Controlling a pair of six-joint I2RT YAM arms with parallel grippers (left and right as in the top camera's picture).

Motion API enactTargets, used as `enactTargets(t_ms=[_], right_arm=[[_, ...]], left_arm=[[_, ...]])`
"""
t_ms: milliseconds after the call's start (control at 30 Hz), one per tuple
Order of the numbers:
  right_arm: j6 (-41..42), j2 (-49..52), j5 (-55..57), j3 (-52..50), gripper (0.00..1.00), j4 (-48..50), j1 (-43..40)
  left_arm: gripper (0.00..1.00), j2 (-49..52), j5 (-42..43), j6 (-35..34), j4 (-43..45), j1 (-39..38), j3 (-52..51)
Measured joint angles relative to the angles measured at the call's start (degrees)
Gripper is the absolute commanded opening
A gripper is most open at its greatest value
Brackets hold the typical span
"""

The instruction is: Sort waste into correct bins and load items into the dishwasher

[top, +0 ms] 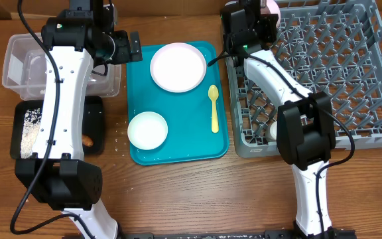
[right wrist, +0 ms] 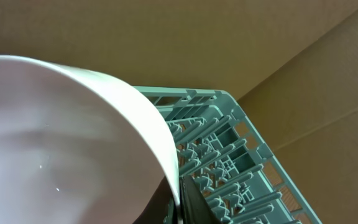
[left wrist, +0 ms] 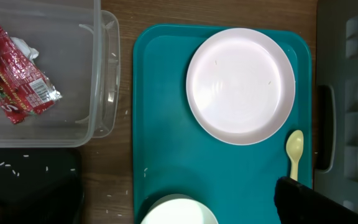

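Note:
The bowl still hangs above the rack's far corner by the teal tray [top: 184, 146], so my right gripper will move back and down into it and release the bowl next.
My right gripper [top: 260, 23] [right wrist: 180, 208] is shut on the rim of a pinkish bowl [top: 271, 9] [right wrist: 73, 137] and holds it above the far left corner of the grey dish rack [top: 350, 66] [right wrist: 229, 162]. My left gripper [top: 130, 46] [left wrist: 297, 199] is open and empty, above the far left edge of the teal tray [top: 184, 146] [left wrist: 166, 124]. On that tray lie a pale pink plate [top: 178, 66] [left wrist: 241, 84], a white bowl [top: 147, 129] [left wrist: 179, 213] and a yellow spoon [top: 213, 108] [left wrist: 295, 152]. A small white cup [top: 272, 131] sits in the rack's near left corner.
The clear tub [top: 18, 63] [left wrist: 98, 81] holds a red-and-white wrapper [left wrist: 17, 81] and a white napkin [left wrist: 23, 46]. The black tray [top: 28, 143] [left wrist: 30, 180] holds white rice [top: 30, 126] and a brown stick [top: 87, 141]. Rice grains are scattered on the wood.

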Motion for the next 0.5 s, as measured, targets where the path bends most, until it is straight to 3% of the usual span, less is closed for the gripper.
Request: enactTargets(t_ms=[400, 500], right_arm=[[0.44, -0.02, -0.33, 0.48, 0.04, -5.49, 1.18], [0.39, -0.02, -0.61, 0.48, 0.14, -7.82, 2.84]], left_arm=[[1.0, 0.0, 0.0, 0.0, 0.0, 0.0, 0.0], [1.0, 0.0, 0.0, 0.0, 0.0, 0.0, 0.0]])
